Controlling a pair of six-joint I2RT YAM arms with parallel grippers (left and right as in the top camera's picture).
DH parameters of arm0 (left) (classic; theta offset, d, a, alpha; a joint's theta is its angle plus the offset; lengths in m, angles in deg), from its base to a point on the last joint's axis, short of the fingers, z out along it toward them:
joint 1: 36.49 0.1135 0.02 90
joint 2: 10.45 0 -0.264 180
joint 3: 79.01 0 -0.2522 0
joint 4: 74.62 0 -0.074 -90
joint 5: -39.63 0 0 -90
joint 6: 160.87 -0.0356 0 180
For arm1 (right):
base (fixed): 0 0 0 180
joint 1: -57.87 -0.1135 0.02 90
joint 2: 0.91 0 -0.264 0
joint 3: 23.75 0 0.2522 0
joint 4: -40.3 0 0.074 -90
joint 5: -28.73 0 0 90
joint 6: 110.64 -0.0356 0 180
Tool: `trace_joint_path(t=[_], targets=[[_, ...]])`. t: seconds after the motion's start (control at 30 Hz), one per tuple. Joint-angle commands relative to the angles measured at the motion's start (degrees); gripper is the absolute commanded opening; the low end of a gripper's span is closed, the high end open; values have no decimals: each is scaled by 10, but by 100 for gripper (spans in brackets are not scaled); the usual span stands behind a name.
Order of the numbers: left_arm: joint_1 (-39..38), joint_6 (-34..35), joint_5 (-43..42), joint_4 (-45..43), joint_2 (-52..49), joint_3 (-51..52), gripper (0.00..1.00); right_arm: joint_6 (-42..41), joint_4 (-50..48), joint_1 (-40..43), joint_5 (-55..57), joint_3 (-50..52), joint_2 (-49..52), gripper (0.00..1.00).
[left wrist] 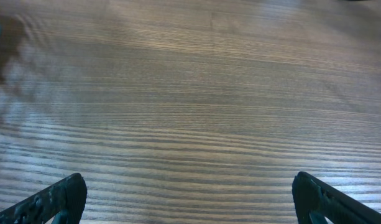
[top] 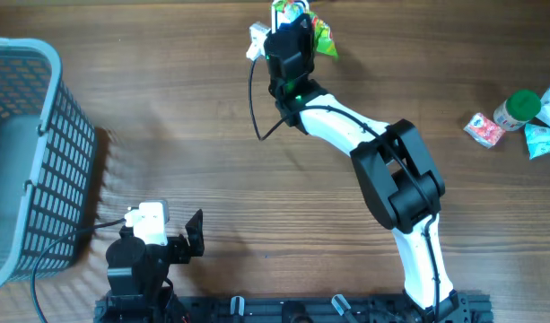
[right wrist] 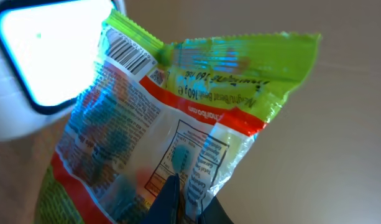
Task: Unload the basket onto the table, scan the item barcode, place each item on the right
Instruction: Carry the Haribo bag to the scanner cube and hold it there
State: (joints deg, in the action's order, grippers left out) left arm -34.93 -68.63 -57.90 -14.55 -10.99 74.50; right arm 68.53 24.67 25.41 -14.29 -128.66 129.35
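Observation:
Next I will swing my right gripper back over the bare wood by the blue packets, to its right in the overhead view, and release the bag (top: 324, 38).
The item is a green and red snack bag (top: 324, 38) at the far middle of the table, hanging from my right gripper (top: 292, 20), which is shut on it. In the right wrist view the bag (right wrist: 202, 118) fills the frame, pinched at its lower edge by the right gripper (right wrist: 187, 202). Its barcode (right wrist: 129, 53) sits at the upper left corner, right beside the glowing white scanner (right wrist: 47, 50). From overhead my right wrist camera sits just left of the bag. My left gripper (top: 162, 235) rests near the front left, open (left wrist: 190, 190) over bare wood.
A grey mesh basket (top: 23, 152) stands at the left edge. At the far right lie a green-capped bottle (top: 517, 106), a red and white packet (top: 484, 128) and blue and white packets (top: 548, 130). A black cable (top: 255, 99) trails from my right wrist camera.

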Motion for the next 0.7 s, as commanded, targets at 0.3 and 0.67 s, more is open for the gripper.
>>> trace_joint_path(t=[0.3, 0.67], targets=[[2, -1, 1, -2, 2, 1, 100, 115, -3, 3, 14, -8, 17, 5], [2, -1, 1, -2, 2, 1, 100, 128, 167, -54, 3, 41, 34, 5]])
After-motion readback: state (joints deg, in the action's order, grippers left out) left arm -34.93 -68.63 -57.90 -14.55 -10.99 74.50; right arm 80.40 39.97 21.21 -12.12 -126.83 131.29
